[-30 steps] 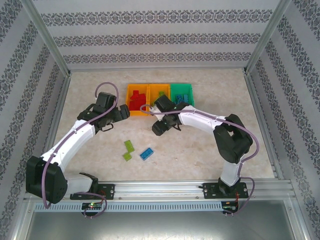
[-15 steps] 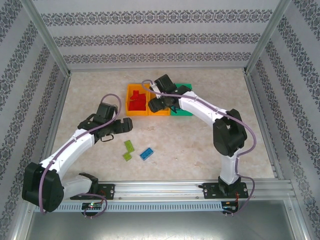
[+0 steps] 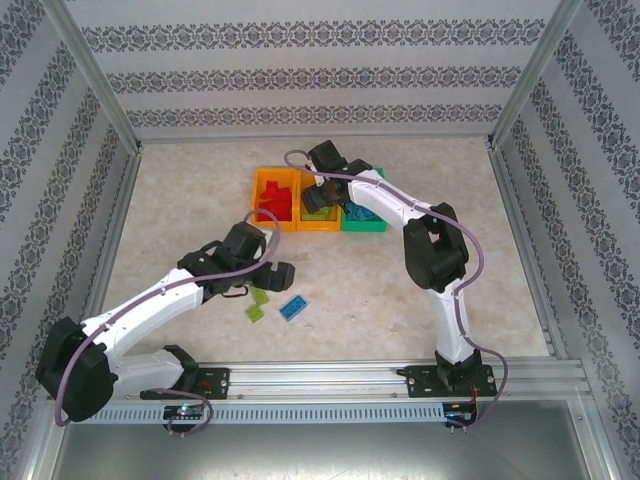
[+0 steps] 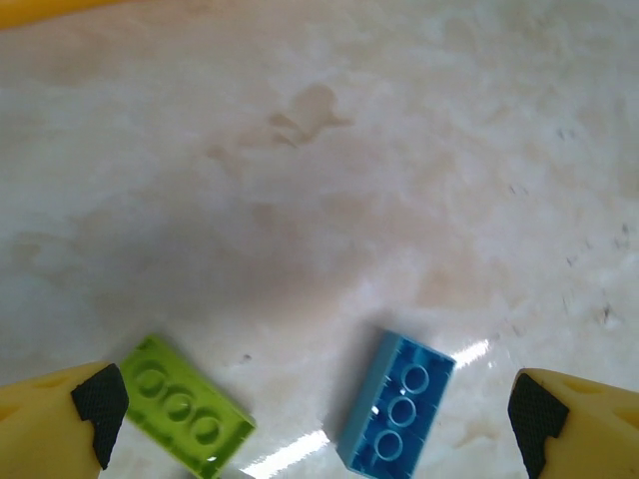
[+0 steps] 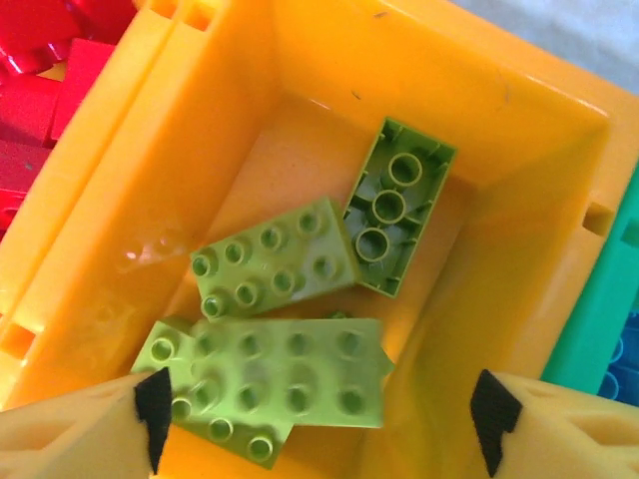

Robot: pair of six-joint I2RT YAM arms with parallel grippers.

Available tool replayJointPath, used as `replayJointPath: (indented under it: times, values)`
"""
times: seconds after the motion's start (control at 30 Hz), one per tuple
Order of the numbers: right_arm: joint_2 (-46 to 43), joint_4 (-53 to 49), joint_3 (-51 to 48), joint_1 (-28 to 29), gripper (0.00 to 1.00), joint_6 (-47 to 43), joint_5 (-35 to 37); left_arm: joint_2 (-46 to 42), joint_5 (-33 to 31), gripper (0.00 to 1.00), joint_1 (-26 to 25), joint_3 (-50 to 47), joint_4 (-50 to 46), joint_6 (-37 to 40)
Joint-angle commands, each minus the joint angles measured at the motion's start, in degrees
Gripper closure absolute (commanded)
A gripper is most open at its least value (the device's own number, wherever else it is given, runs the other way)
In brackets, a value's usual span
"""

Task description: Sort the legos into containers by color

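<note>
I need to move my left gripper back and down over the blue lego (image 3: 293, 307) (image 4: 396, 407) next and turn it to close across the brick's long sides, because the brick lies slanted to the open fingers on the table below them.
The containers stand in a row at the back: a left orange bin (image 3: 262, 200) with red legos (image 5: 40, 90), a middle orange bin (image 5: 300, 60) and a green bin (image 3: 365, 222) with blue legos (image 3: 362, 195). My right gripper (image 5: 324, 419) hangs open over the middle bin (image 3: 322, 225). A blurred lime lego (image 5: 285, 384) sits between its jaws, clear of the right pad, above two other lime legos (image 5: 275, 267). My left gripper (image 4: 315, 424) is open high above the table, with a lime lego (image 4: 185, 419) and a blue lego (image 4: 399, 404) lying below between its fingers, untouched.
A second lime lego (image 3: 254, 313) lies on the table beside the blue lego (image 3: 293, 307), left of it. Patterned walls and metal posts fence the table. The marbled tabletop (image 3: 420, 290) stretches right of the loose bricks.
My right gripper moved from in front of the bins to over the middle orange bin and opened, letting go of a lime lego. My left arm swung from the red bin to above the loose legos.
</note>
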Motion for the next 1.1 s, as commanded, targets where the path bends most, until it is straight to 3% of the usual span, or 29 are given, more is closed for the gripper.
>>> replayJointPath:
  times: [0.0, 0.33, 0.67, 0.8, 1.07]
  values:
    - [0.4, -2.0, 1.4, 0.0, 0.13, 1.2, 0.9, 1.7, -1.9, 0.00, -3.7, -0.9, -1.9, 4.0]
    - [-9.1, 3.3, -6.2, 0.0, 0.07, 5.6, -2.7, 9.8, -2.9, 0.01, -10.8, -0.2, -1.1, 6.8]
    - [-27.2, 11.1, -27.5, -6.1, 0.02, 12.5, -2.9, 21.1, -4.2, 0.16, -12.2, 5.3, -2.3, 10.9]
    - [-34.5, 12.3, -36.4, -10.3, 0.02, 13.9, -3.0, 23.0, -3.1, 0.24, -12.5, 5.8, -1.9, 10.8]
    - [-44.3, 12.9, -47.8, -17.5, 0.02, 15.3, -4.3, 27.5, -1.7, 0.52, -13.0, 8.3, -4.3, 11.6]
